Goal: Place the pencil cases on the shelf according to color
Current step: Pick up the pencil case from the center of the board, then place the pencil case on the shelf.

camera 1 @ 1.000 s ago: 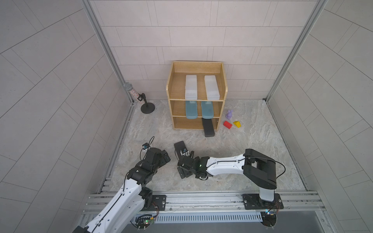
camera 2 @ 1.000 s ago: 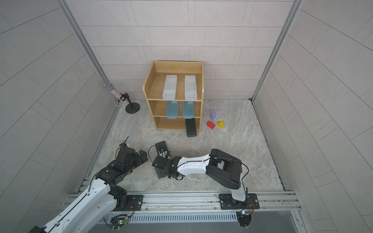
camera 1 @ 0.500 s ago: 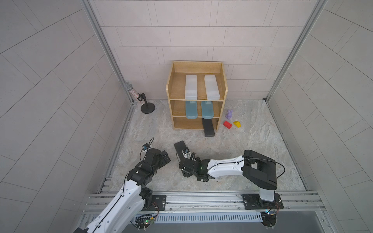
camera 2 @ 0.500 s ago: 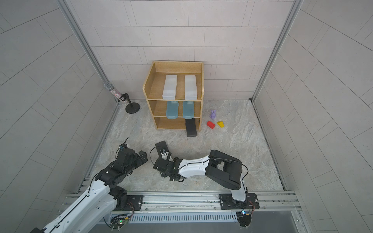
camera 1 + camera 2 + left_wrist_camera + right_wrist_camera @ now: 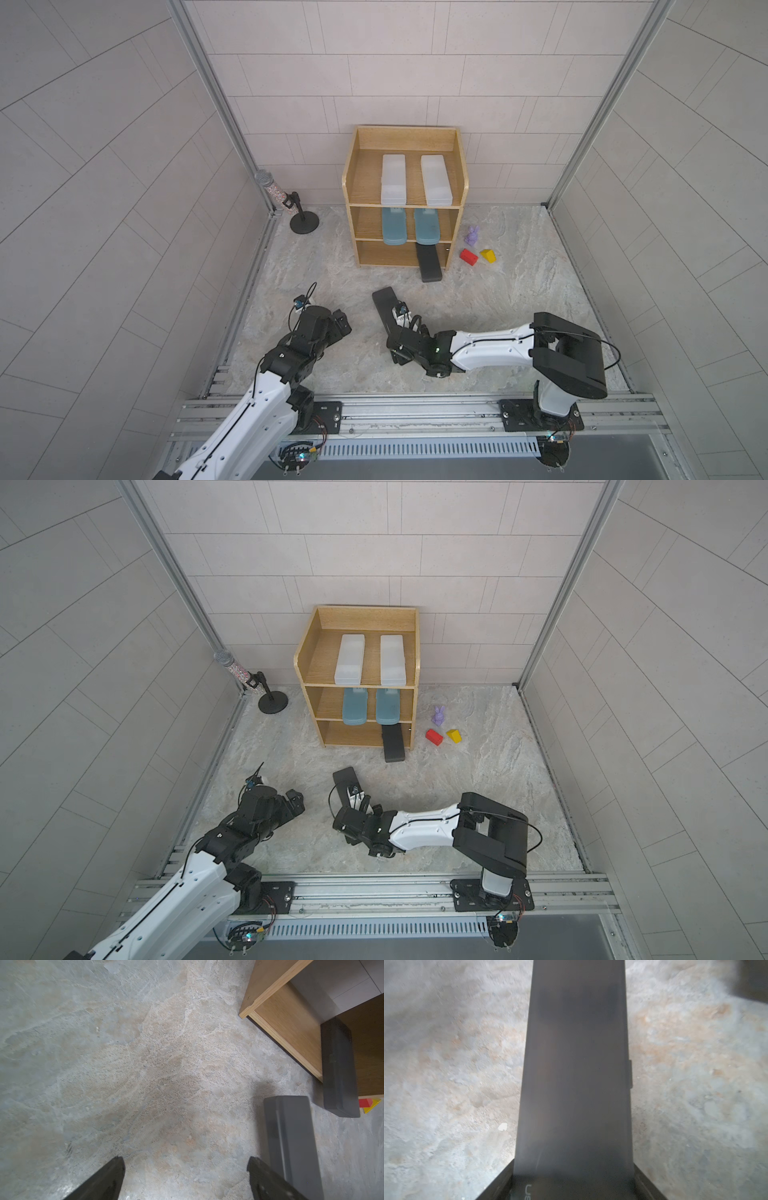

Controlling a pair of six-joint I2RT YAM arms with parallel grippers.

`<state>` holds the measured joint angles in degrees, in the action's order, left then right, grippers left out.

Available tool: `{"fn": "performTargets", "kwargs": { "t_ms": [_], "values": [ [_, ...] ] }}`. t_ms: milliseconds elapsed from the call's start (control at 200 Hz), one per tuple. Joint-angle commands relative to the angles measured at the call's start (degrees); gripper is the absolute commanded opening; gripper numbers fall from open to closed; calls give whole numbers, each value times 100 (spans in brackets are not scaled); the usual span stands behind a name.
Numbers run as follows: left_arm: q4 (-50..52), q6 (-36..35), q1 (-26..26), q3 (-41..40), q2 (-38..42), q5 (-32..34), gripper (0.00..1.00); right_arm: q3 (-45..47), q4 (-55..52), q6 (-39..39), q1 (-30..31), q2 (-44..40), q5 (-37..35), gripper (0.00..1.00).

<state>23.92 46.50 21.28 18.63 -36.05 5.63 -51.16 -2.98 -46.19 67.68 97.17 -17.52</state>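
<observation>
Next, my right gripper moves this black case outward into the bare part of the shelf's bottom level point(image 5: 387, 253), beside the matching black one, and releases. That part of the level lies outward.
The light-wood shelf point(image 5: 405, 143) stands at the back wall. Two white pencil cases point(image 5: 393, 185) point(image 5: 435, 185) lie on its top and two teal ones point(image 5: 394, 226) point(image 5: 427, 226) on the middle level. One black case point(image 5: 429, 262) sticks out of the bottom level. A second black case point(image 5: 384, 303) point(image 5: 575, 1064) is held just above the floor in front, with my right gripper point(image 5: 397, 328) point(image 5: 573, 1165) shut on its near end, a finger against each long side. My left gripper point(image 5: 340, 324) point(image 5: 186, 1162) is open over bare floor, left of that case point(image 5: 291, 1136).
A microphone on a round stand point(image 5: 291, 203) is left of the shelf. A purple bunny figure point(image 5: 472, 235), a red block point(image 5: 468, 257) and a yellow block point(image 5: 488, 255) lie right of it. Tiled walls close in three sides, and a metal rail point(image 5: 415, 411) runs along the front.
My right gripper's jaws have closed onto the black case on the floor, and the case has shifted slightly to the right. The left arm has not moved.
</observation>
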Motion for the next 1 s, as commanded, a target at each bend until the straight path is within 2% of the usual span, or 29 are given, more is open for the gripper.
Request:
{"fn": "performTargets", "kwargs": {
  "t_ms": [0,175,400,590,740,861,991],
  "values": [
    [-84,-20,-35,-41,2,9,100,81,614,-111,-196,-235,-288,50],
    [-167,-15,-36,-46,-51,-25,100,-165,1104,-354,-736,114,-27,49],
    [-330,-18,-35,-52,-191,-105,100,-965,1509,-225,-1200,952,147,49],
    [-555,-27,-36,-149,-288,-176,100,-1955,1040,-214,-1486,1668,-100,49],
    [-630,-34,-37,-220,-310,-220,100,-2439,984,-267,-1680,2146,-32,50],
    [-664,-75,-36,-281,-349,-259,100,-2753,840,-284,-1762,2422,-41,52],
    [-704,-102,-31,-278,-392,-342,100,-3034,689,-269,-1837,2650,-48,60]
  ]
}}
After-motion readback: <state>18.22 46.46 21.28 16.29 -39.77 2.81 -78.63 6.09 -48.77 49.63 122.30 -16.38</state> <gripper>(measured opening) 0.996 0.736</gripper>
